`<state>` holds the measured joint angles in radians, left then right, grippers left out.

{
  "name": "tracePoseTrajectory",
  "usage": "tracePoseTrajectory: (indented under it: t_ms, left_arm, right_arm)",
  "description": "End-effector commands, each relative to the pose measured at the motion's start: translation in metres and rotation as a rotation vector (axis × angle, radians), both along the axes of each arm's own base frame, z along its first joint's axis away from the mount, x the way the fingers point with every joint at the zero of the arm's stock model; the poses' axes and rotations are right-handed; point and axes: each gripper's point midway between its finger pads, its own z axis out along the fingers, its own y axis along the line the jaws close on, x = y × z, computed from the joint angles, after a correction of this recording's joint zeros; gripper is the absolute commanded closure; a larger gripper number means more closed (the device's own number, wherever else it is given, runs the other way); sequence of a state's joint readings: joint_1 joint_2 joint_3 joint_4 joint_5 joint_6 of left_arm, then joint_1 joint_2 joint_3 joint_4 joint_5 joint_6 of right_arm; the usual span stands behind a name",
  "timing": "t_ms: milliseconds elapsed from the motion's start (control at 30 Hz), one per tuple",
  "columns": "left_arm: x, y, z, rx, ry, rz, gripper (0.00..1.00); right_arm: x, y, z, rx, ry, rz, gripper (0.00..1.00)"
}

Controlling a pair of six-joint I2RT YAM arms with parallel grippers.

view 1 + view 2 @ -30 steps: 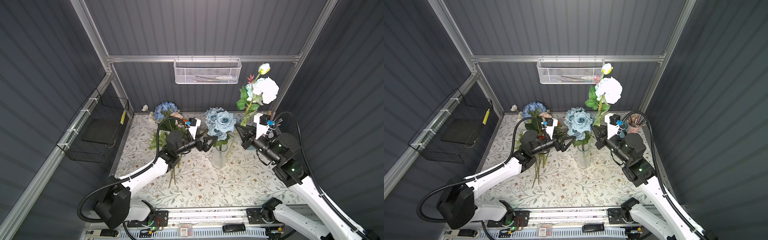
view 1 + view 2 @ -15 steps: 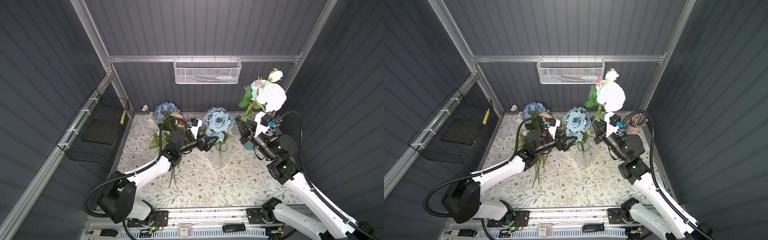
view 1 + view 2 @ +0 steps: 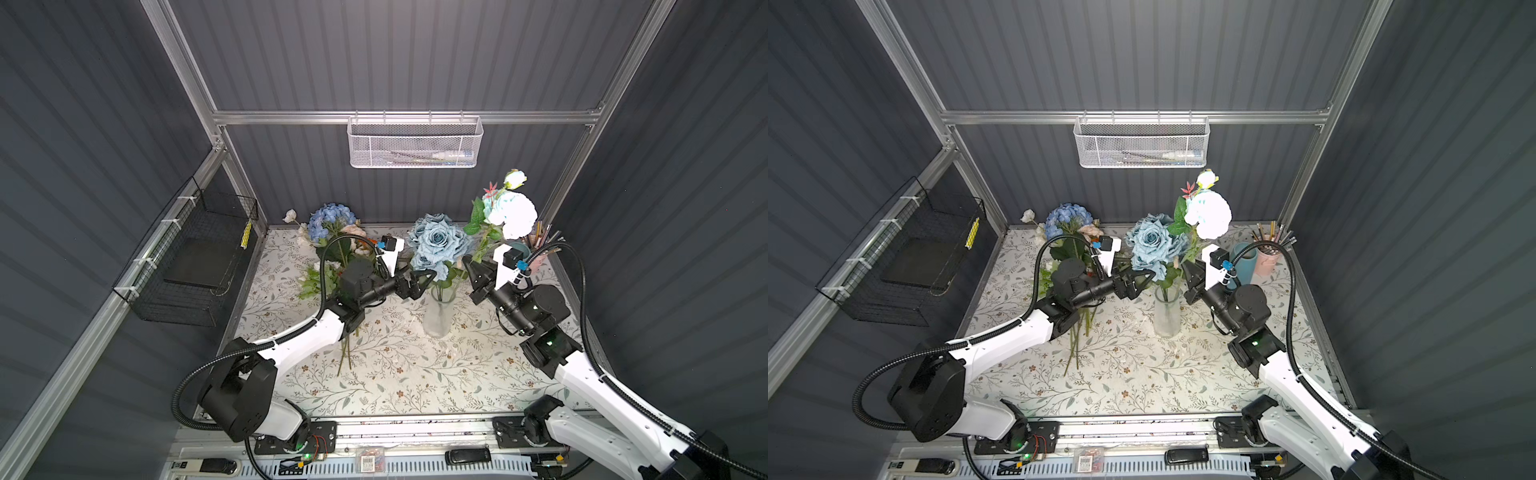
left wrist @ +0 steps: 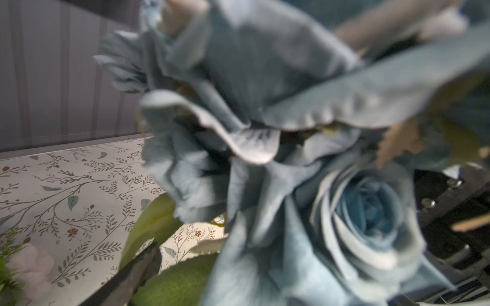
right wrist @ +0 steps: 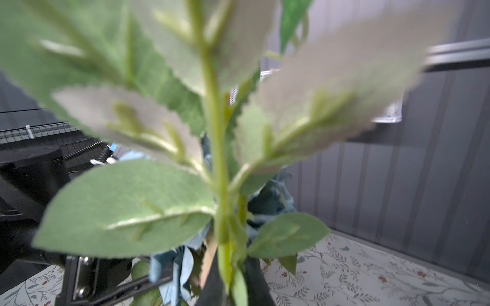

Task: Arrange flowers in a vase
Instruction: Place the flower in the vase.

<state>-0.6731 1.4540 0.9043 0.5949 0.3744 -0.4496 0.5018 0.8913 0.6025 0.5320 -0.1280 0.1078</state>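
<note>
Next, my right gripper will move down toward the vase opening below it on the roses' side and release the green stem inside, as the white bunch is upright.
A clear glass vase stands mid-table with dusty-blue roses in it. My left gripper is open beside the rose stems just above the vase mouth. In the left wrist view the roses fill the picture and only one finger shows. My right gripper is shut on the green stem of a white bunch, held upright just right of the vase. More flowers, with a blue hydrangea, lie at the back left.
A white mesh basket hangs on the back wall and a black wire basket on the left wall. A blue cup and a pink cup of pencils stand at the back right, behind the right arm.
The right gripper has swung the white bunch a little right, then down and back towards the vase. The left gripper has stayed open by the roses.
</note>
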Motion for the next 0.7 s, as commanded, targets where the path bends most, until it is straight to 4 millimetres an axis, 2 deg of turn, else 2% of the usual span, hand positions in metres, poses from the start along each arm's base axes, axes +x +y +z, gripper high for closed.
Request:
tracePoseTrajectory:
  t_ms: [0,400,667]
  left_arm:
    - [0.008,-0.002,0.008,-0.004,-0.008,0.025,0.01]
    - [0.014,-0.002,0.005,0.005,0.011,0.041,0.01]
    - [0.015,-0.002,0.005,0.003,0.018,0.042,0.01]
  right_arm:
    - [0.000,-0.006,0.000,0.076,0.002,-0.019,1.00]
    - [0.009,-0.003,-0.061,0.079,0.160,-0.028,0.98]
    - [0.016,0.006,-0.088,0.029,0.225,-0.026,0.95]
